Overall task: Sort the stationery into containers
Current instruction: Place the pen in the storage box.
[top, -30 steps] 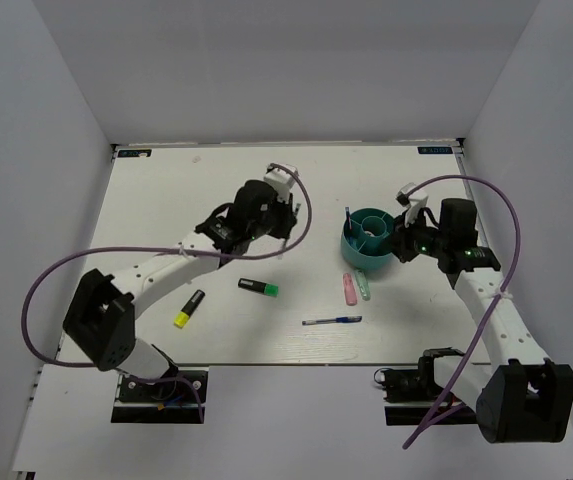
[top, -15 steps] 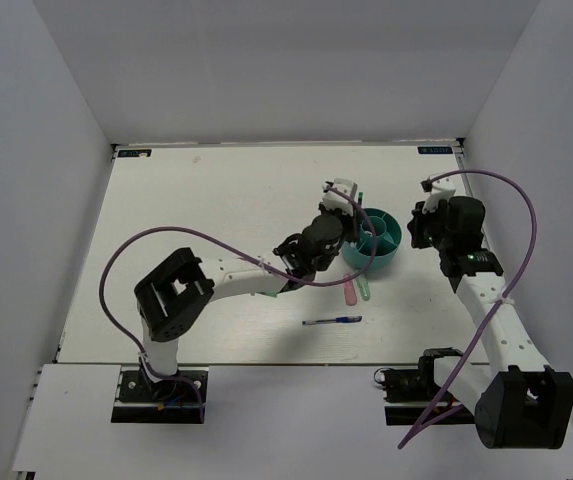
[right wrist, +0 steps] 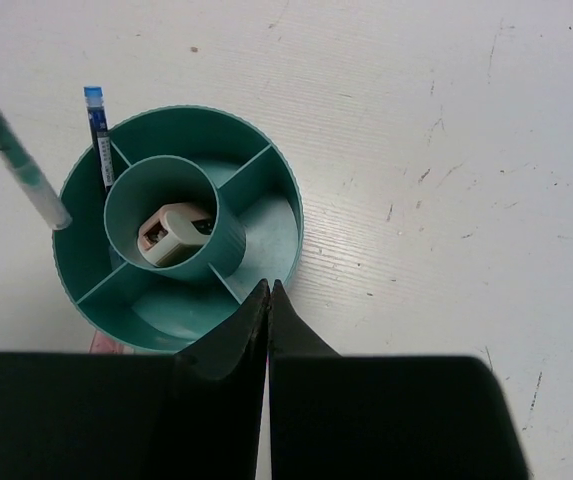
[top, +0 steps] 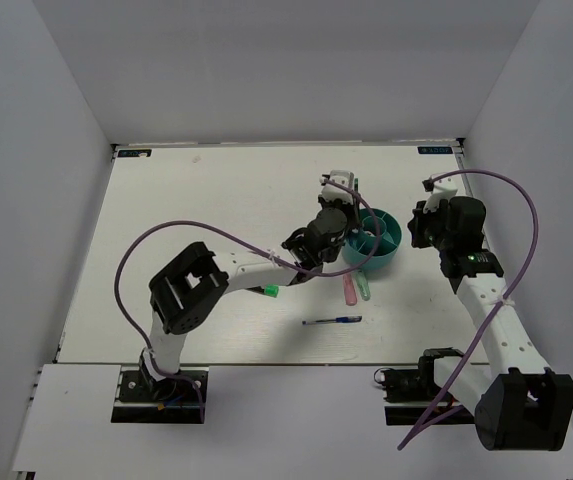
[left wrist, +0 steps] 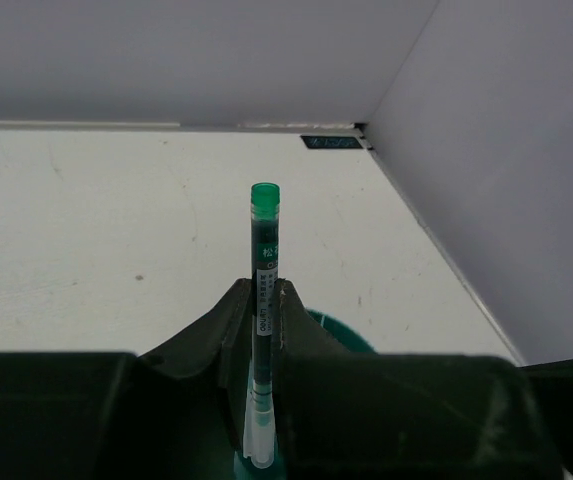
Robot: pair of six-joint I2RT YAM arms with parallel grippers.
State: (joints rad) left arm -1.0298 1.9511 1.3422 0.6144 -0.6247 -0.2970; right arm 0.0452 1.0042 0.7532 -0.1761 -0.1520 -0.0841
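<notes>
Next, my left gripper carries the green-capped pen down into the organiser's section by the standing blue pen, before it opens.
The round teal organiser (top: 378, 243) stands right of centre; in the right wrist view (right wrist: 266, 215) a blue pen (right wrist: 97, 130) stands in a back-left compartment and a white-pink eraser (right wrist: 174, 232) lies in the central tube. My left gripper (top: 342, 224) is shut on a slim green-capped pen (left wrist: 264, 260), held upright; its lower tip (right wrist: 54, 212) hangs over the organiser's left compartment. My right gripper (top: 421, 226) is shut and empty (right wrist: 269, 290), just right of the organiser's rim.
A pink marker (top: 347, 290) and a pale green marker (top: 364, 288) lie side by side in front of the organiser. A blue pen (top: 332, 321) lies nearer the front. A green-capped highlighter (top: 267, 291) peeks out under the left arm. White walls enclose the table.
My left arm has swung from the table's middle to the organiser with the green pen. My right gripper has drawn back from the organiser to its right side.
</notes>
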